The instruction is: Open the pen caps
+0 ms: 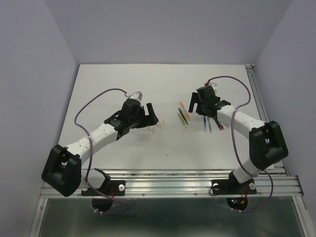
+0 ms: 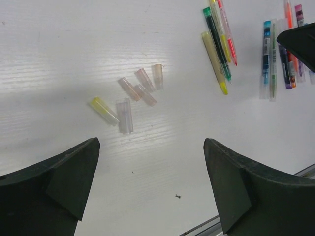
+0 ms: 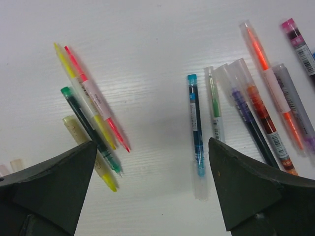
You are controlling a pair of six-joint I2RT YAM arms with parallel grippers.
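Note:
I will next lower my right gripper and shift it toward the capped pens, until its fingers straddle the body of the blue pen (image 3: 196,123), still capped and nearest the uncapped pens.
Several loose pen caps (image 2: 133,93), pale pink and clear short tubes plus a yellow one (image 2: 103,110), lie on the white table ahead of my left gripper (image 2: 151,143). That gripper is open and holds nothing. In the top view the caps (image 1: 157,127) lie just right of the left gripper (image 1: 151,117). Uncapped pens (image 3: 91,113) in yellow, pink and green lie to the left of my right gripper (image 3: 151,143), which is open and empty above a blue pen. Capped pens (image 3: 251,108) lie to its right, and a blue pen (image 3: 196,123) still wears its clear cap (image 3: 200,179).
The white table (image 1: 123,89) stands between grey walls. An aluminium rail (image 1: 187,180) runs along the near edge, with another up the right side (image 1: 256,94). The right gripper's black finger (image 2: 300,42) shows at the right edge of the left wrist view.

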